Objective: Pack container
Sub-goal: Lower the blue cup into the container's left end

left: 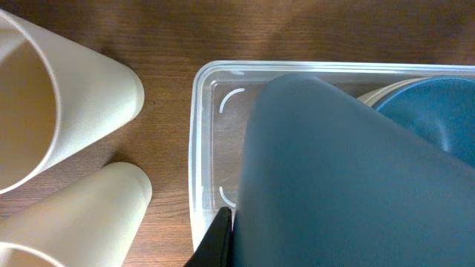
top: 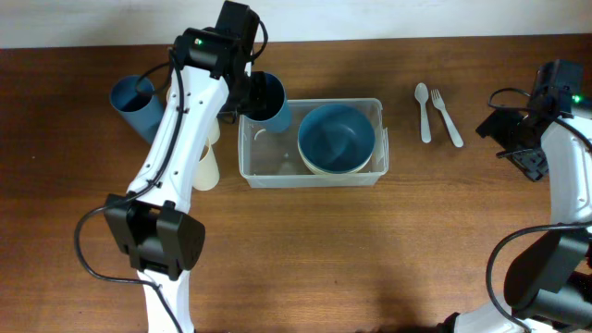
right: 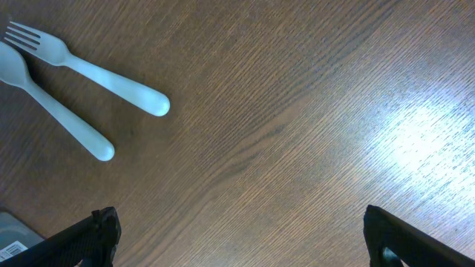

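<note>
My left gripper lowers the blue cup into the free space beside the nested bowls and releases it next, as the container's bare bottom lies below my gripper there.
The clear plastic container [top: 374,171] sits mid-table and holds a blue bowl [top: 335,137] nested in a cream bowl [top: 319,169] on its right side. My left gripper [top: 252,92] is shut on a blue cup [top: 269,100] and holds it over the container's left end. In the left wrist view the cup [left: 349,170] fills the frame above the container [left: 204,133]. My right gripper [top: 527,153] is open and empty over bare table at the far right; its fingertips show in the right wrist view [right: 241,233].
Another blue cup [top: 136,104] stands at the back left. Two cream cups [top: 205,166] stand upright beside the container's left wall, seen close in the left wrist view [left: 67,111]. A pale spoon [top: 424,111] and fork [top: 446,117] lie right of the container.
</note>
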{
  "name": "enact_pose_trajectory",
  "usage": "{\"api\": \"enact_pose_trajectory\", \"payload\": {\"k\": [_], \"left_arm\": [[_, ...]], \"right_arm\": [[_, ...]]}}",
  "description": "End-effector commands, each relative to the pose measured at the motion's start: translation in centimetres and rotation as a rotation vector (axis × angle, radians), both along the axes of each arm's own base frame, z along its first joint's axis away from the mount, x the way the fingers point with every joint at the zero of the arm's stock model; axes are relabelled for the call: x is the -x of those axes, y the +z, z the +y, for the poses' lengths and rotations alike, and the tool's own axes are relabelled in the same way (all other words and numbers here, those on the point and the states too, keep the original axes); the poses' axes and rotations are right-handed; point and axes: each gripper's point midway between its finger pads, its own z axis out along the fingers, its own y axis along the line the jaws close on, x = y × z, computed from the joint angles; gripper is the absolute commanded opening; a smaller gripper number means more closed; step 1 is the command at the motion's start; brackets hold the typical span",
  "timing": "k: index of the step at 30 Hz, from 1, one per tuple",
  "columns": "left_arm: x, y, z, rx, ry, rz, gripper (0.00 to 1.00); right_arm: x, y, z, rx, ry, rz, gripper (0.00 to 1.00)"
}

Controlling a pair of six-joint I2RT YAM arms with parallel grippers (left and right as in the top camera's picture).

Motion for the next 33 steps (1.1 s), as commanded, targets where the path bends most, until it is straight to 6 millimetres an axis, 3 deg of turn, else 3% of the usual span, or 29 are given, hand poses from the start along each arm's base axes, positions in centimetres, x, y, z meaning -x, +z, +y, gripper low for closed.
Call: {"api": "enact_pose_trajectory", "payload": {"k": [1, 15, 33], "left_arm": [[-0.5, -2.6, 0.2, -0.031, -0.006, 0.052, 0.02], [-1.1, -5.5, 0.3, -0.061, -0.003, 0.097, 0.02], [-1.6, -5.7, 0.3, -0.064, -0.001, 0.08, 0.02]], "right_arm": [[0.2, -0.2, -0.3, 0.015, -0.007, 0.011, 0.99], [0.2, -0.2, -0.3, 0.015, -0.007, 0.011, 0.99], [0.2, -0.2, -0.3, 0.015, -0.007, 0.011, 0.99]]}}
